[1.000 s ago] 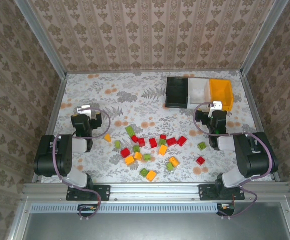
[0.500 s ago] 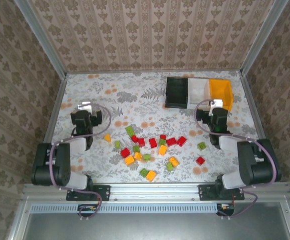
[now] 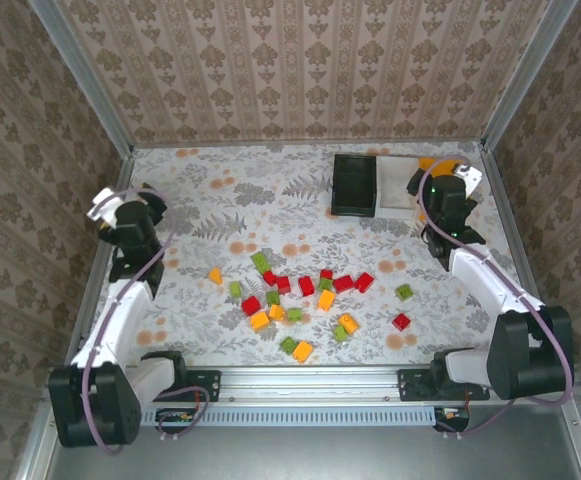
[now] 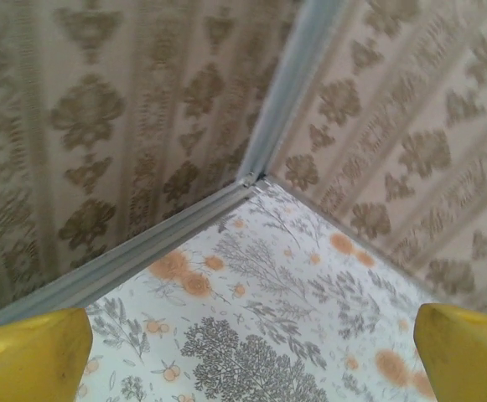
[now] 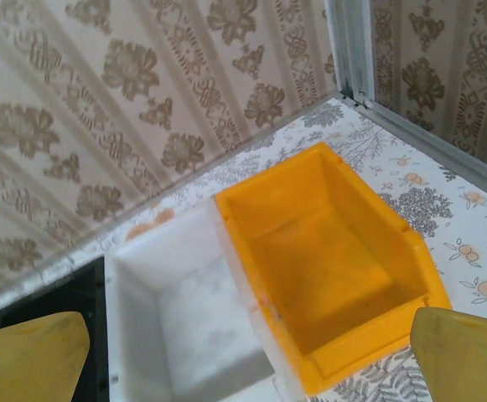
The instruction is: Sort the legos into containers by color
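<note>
The white and orange bins stand flush side by side, so my right gripper needs to tilt downward next and go down onto their touching sides.
Several red, green and orange-yellow legos lie scattered mid-table toward the front, among them a red one (image 3: 307,286), a green one (image 3: 261,262) and an orange one (image 3: 302,351). The containers stand in a row at the back right: black bin (image 3: 354,186) (image 5: 50,301), white bin (image 3: 398,190) (image 5: 168,251) and orange bin (image 3: 427,163) (image 5: 310,201). The white and orange ones are empty. My right gripper (image 3: 448,195) (image 5: 247,360) hovers open over the white and orange bins, holding nothing. My left gripper (image 3: 122,217) (image 4: 247,360) is open and empty near the left wall, facing the back-left corner.
Patterned walls and metal rails (image 4: 260,159) enclose the table on three sides. A lone orange lego (image 3: 215,275) lies left of the main cluster. Bare floral tabletop (image 3: 250,190) stretches between the left gripper and the bins.
Both arms have stretched out from near their bases. The left gripper moved back and left toward the wall. The right gripper moved back over the bins, covering most of the orange one.
</note>
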